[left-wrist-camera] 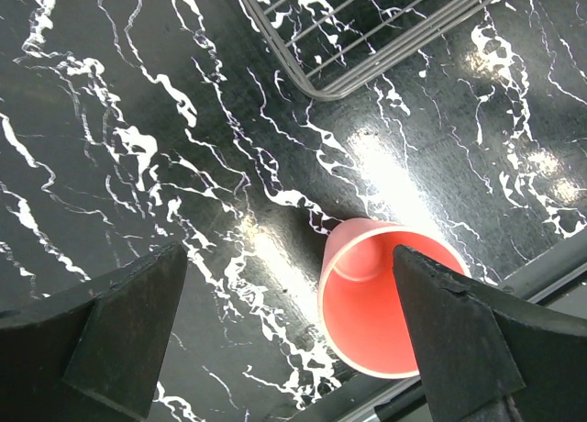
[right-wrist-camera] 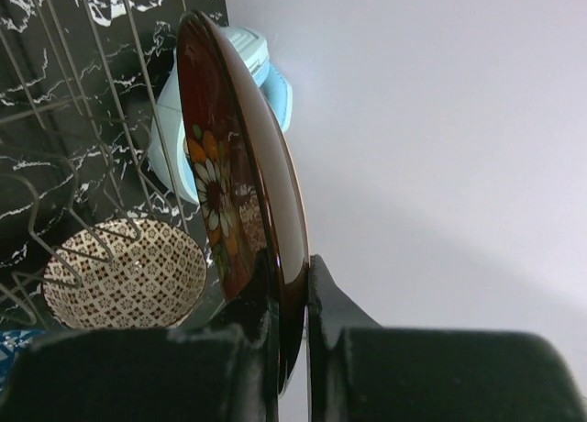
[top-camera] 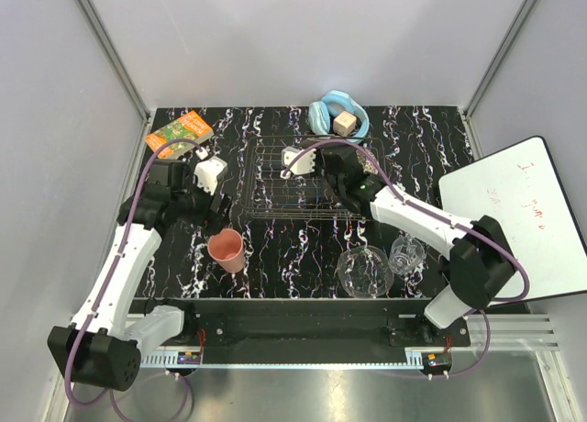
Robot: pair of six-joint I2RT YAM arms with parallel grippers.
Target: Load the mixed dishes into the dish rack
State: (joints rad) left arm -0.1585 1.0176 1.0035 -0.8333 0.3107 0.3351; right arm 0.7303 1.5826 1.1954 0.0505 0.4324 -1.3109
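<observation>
The right gripper comes down toward the wire slots below it by the patterned bowl next. It releases the plate point(right-wrist-camera: 225, 165) there, since the plate is already on edge.
The dish rack point(top-camera: 275, 179) of thin wire stands mid-table. My right gripper point(right-wrist-camera: 293, 280) is shut on the rim of the red floral plate point(right-wrist-camera: 225, 165), held on edge over the rack's point(right-wrist-camera: 64, 92) right part. In the top view that gripper point(top-camera: 344, 172) hangs over the rack. The small patterned bowl point(right-wrist-camera: 124, 275) lies inside the rack below the plate. The pink cup point(top-camera: 227, 249) stands upright in front of the rack's left corner. My left gripper point(left-wrist-camera: 286, 252) is open and empty above the table, and the cup point(left-wrist-camera: 376, 303) is partly behind its right finger point(left-wrist-camera: 459, 330). It also shows in the top view point(top-camera: 218, 197).
The clear glass bowl point(top-camera: 363, 271) and clear glass cup point(top-camera: 406, 254) stand at the front right. A light-blue pair of headphones with a tan cube point(top-camera: 339, 117) sits behind the rack. An orange-green book point(top-camera: 179, 132) lies back left. A whiteboard point(top-camera: 518, 216) overhangs the right edge.
</observation>
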